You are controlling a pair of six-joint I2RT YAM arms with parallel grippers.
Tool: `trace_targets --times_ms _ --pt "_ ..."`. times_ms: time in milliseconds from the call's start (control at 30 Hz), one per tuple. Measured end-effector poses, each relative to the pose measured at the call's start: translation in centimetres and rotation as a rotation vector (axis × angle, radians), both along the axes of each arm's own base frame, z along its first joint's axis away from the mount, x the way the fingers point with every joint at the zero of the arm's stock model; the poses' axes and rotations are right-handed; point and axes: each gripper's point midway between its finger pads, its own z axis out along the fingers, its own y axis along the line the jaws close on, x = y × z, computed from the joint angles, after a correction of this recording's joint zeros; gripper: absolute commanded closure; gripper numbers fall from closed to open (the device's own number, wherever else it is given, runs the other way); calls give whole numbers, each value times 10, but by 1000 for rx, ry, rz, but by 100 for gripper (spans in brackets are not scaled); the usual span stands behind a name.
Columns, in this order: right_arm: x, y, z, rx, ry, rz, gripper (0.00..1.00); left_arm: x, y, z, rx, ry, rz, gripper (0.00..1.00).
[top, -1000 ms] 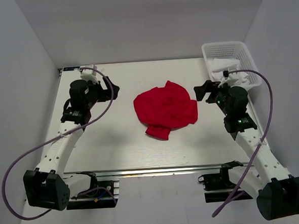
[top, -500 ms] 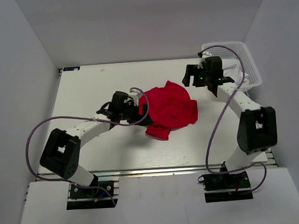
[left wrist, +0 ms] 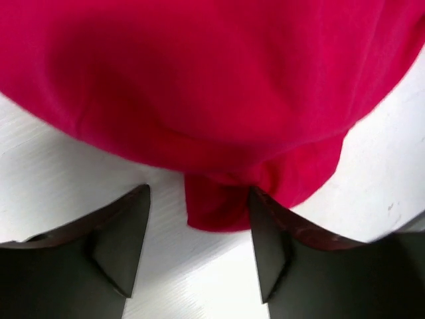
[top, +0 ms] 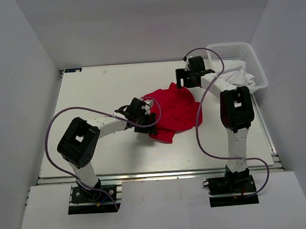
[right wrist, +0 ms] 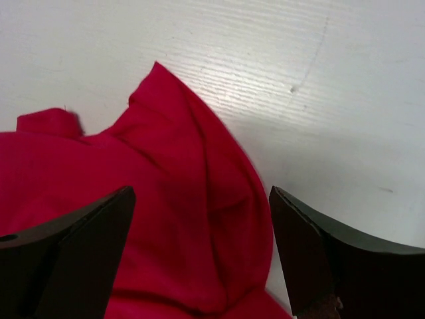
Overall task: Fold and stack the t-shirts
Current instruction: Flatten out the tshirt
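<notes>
I will next move my right gripper down and to its left in the top view and close it on the fold by the shirt's pointed corner (top: 174, 87) (right wrist: 200, 154).
A crumpled bright red t-shirt (top: 176, 110) lies at the middle of the table. My left gripper (top: 147, 117) is low at its left edge, jaws open. In the left wrist view a small red fold (left wrist: 216, 206) of the shirt lies between the fingers (left wrist: 126, 239), close against the right-hand one; my left gripper (left wrist: 199, 246) is not closed on it. My right gripper (top: 185, 82) is over the shirt's far edge, jaws wide open. In the right wrist view the shirt (right wrist: 166, 219) fills the gap of my right gripper (right wrist: 199, 252), with a pointed corner (right wrist: 159, 80) beyond it.
A white mesh basket (top: 231, 50) stands at the far right corner with white cloth (top: 239, 74) lying inside it. Bare white table (top: 94, 89) lies left of the shirt. Cables loop from both arms.
Both arms have reached in from their outer positions to the shirt. The left gripper came to its left edge, the right gripper swung over its far edge. The shirt has barely shifted.
</notes>
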Motion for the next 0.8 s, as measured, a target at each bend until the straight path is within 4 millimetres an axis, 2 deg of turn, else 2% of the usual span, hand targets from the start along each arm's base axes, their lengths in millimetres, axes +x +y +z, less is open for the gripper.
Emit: trace_targets --times_ms 133,233,333,367,433,500,533,567,600,633,800 --pt "13 12 -14 -8 9 13 13 3 -11 -3 0 -3 6 47" --pt "20 18 -23 -13 14 20 16 5 -17 -5 -5 -2 13 70" --pt "21 22 -34 -17 30 24 20 4 -19 -8 -1 4 12 83" --pt "21 24 -39 -20 36 26 22 4 -19 -8 2 3 15 94" --pt "22 27 -47 -23 47 29 24 6 -18 -8 6 -1 22 100" --pt "24 30 -48 -28 43 32 33 6 -18 -8 9 -5 25 100" --pt "25 31 -47 -27 40 32 43 7 -18 -8 10 -6 28 100" --pt "24 32 -47 -26 40 34 71 7 -17 -8 11 -8 30 100" --pt "24 34 -47 -26 40 35 90 7 -17 -7 11 -8 31 100" --pt "23 35 -47 -28 41 40 100 7 -17 -6 12 -10 32 100" --pt "23 39 -46 -28 29 23 100 10 -11 2 31 -34 55 100"
